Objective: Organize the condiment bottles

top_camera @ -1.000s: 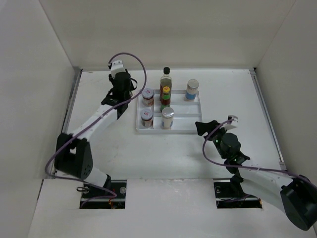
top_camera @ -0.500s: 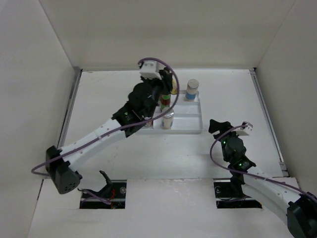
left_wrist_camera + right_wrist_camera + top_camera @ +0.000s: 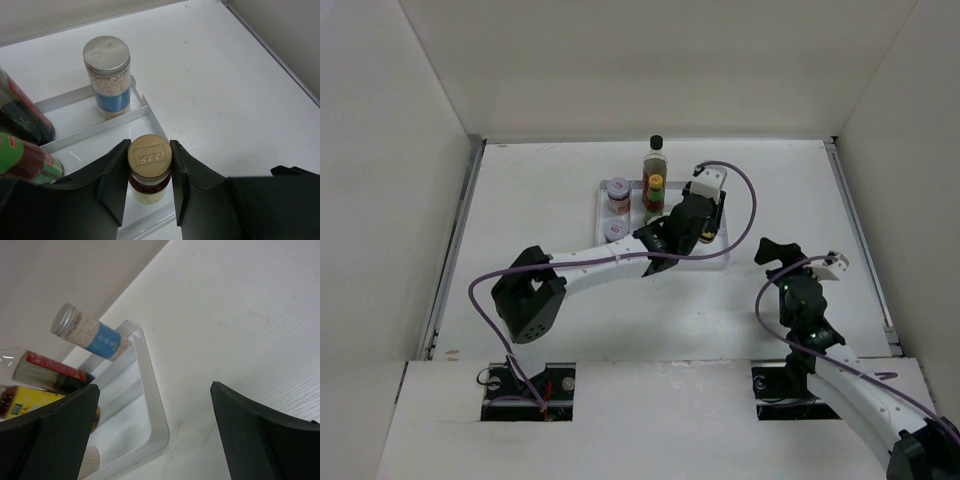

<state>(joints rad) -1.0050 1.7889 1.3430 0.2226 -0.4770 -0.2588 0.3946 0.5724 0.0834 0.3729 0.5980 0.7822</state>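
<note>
Next, my left gripper brings the gold-capped jar (image 3: 149, 156) down into the tray's front section (image 3: 142, 211) and releases the jar's cap, since that section's open bottom lies below.
My left gripper (image 3: 692, 222) reaches across the white divided tray (image 3: 603, 262) to its right side. In the left wrist view it (image 3: 149, 147) is shut on the cap of a small gold-capped jar (image 3: 149, 156) with a red band, over the tray's (image 3: 95, 130) front right compartment. A blue-label jar (image 3: 106, 75) of white grains stands behind it. The tall dark black-capped bottle (image 3: 655, 160), a yellow-capped bottle (image 3: 655, 186) and two pale-lidded jars (image 3: 618, 192) (image 3: 614, 232) stand in the tray. My right gripper (image 3: 803, 257) is open and empty, right of the tray.
White walls close in the table on the left, back and right. The right wrist view shows the tray's near right corner (image 3: 160, 432), the blue-label jar (image 3: 92, 337) and a red-label bottle (image 3: 50, 371). Purple cables loop above both arms.
My left arm swung from the table's back left across the tray to its right side with the gold-capped jar in its gripper. My right gripper drew back to the right.
</note>
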